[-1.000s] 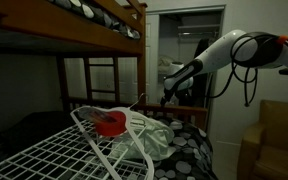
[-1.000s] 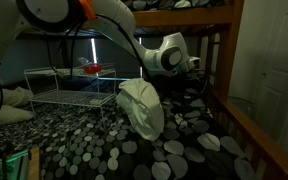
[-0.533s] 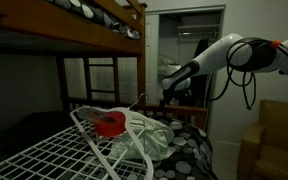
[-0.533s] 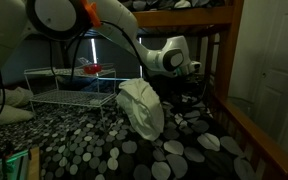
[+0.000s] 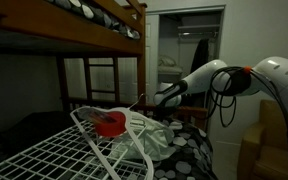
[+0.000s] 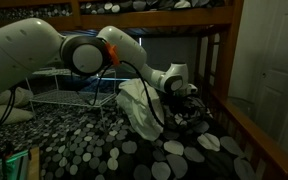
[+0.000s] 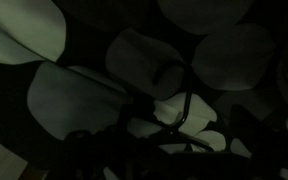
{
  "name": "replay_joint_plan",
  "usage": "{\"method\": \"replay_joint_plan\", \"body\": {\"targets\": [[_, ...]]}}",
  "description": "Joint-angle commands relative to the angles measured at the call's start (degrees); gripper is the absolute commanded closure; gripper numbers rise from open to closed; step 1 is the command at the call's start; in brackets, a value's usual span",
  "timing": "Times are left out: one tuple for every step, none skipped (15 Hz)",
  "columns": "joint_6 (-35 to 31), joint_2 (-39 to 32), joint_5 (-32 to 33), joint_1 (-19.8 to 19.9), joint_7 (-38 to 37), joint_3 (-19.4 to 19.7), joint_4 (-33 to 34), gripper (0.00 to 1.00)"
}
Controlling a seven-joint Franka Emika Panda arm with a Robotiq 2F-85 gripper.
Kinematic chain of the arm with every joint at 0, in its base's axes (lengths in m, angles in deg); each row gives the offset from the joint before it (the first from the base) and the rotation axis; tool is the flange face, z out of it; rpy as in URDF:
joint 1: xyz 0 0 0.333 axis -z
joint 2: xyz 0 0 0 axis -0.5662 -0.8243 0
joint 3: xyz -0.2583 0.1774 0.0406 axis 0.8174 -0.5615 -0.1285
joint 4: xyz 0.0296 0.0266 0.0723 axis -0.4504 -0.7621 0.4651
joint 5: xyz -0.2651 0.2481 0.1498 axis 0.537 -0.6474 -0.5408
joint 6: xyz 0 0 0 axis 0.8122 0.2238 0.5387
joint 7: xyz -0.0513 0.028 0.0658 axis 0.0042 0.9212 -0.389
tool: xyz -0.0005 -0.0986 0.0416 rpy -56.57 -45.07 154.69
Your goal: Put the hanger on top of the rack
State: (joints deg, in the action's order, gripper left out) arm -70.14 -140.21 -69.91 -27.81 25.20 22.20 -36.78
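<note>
My gripper is above the base of the hanger's hook, and this thin stem shows between my fingers, so I will lower my gripper and close it there.
A black hanger (image 6: 191,117) lies on the spotted bedspread beside the bed's wooden rail. In the wrist view its thin dark hook (image 7: 185,108) shows over the pale spots. My gripper (image 6: 188,93) hangs low just above it, and it also shows in an exterior view (image 5: 156,100) behind the rack. The jaws are too dark to read, and I cannot see whether they touch the hanger. The white wire rack (image 5: 44,150) stands on the bed and shows in both exterior views (image 6: 62,96).
A red object (image 5: 109,124) sits on the rack's top. A white cloth bundle (image 6: 142,108) lies between the rack and the gripper. The upper bunk (image 5: 74,30) is overhead. A wooden rail (image 6: 246,125) bounds the bed's side.
The arm has dropped from a raised pose down toward the bedspread, bringing the gripper close over the hanger. The rack and the cloth have not moved.
</note>
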Motion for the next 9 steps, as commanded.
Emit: {"method": "replay_joint_plan", "body": {"targets": [[0.87, -9.44, -1.14, -0.45, 1.98, -0.77, 12.68, 0.01], [0.78, -11.12, -1.30, -0.49, 3.50, -1.71, 15.00, 0.03], [1.43, -12.76, -0.95, -1.06, 4.59, -2.08, 17.63, 0.05], [2.05, -13.74, -0.66, -1.63, 5.72, -2.46, 19.43, 0.07], [2.56, -15.31, -0.77, -1.99, 6.92, -3.01, 21.72, 0.08], [3.35, -16.28, -0.73, -2.58, 7.13, -3.01, 22.96, 0.15], [4.79, -16.84, -0.75, -2.91, 7.36, -2.95, 24.21, 0.22], [6.10, -17.76, -0.78, -3.37, 7.22, -2.78, 25.48, 0.33], [8.08, -17.79, -0.61, -3.93, 5.85, -1.96, 25.70, 0.35]]}}
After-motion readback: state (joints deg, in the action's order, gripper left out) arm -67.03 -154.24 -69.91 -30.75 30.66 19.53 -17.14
